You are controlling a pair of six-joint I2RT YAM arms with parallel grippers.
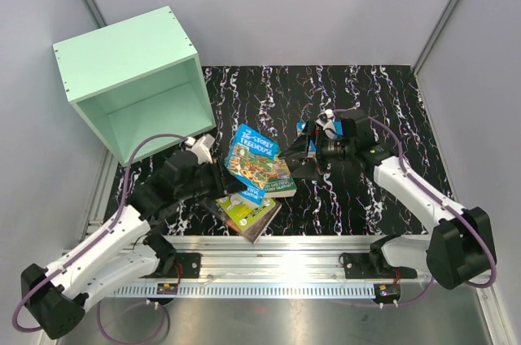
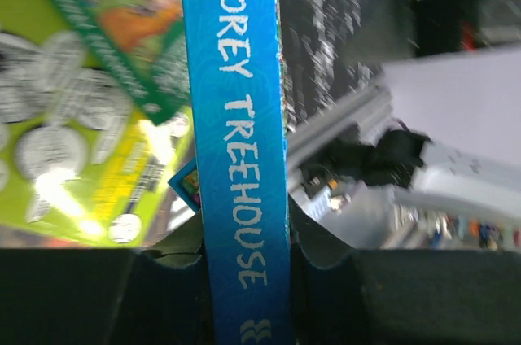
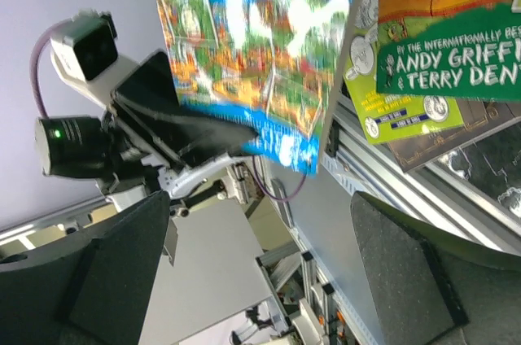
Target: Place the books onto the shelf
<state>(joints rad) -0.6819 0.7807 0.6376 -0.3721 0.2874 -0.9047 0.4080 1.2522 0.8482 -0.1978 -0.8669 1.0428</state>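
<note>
The shelf's opening is outward, to the gripper's left in the top view, so my left gripper should carry the blue book outward and let go of it inside the shelf.
My left gripper (image 2: 244,280) is shut on the spine of the bright blue "Storey Treehouse" book (image 2: 240,158), which stands tilted up on edge (image 1: 251,156) above the pile. Beneath it lie a green book (image 1: 278,185), a lime-green book (image 1: 247,211) and a dark book (image 1: 264,229). My right gripper (image 3: 260,255) is open just right of the blue book (image 3: 252,44), with nothing between its fingers. In the top view the right gripper (image 1: 298,153) sits close to the blue book's right edge. The mint-green shelf (image 1: 130,85) stands at the far left, its open face towards the arms.
A metal rail (image 1: 277,243) runs along the table's near edge, right in front of the pile. A small blue corner (image 1: 303,128) shows beside the right wrist. Grey walls close in on both sides of the black marbled mat (image 1: 366,93).
</note>
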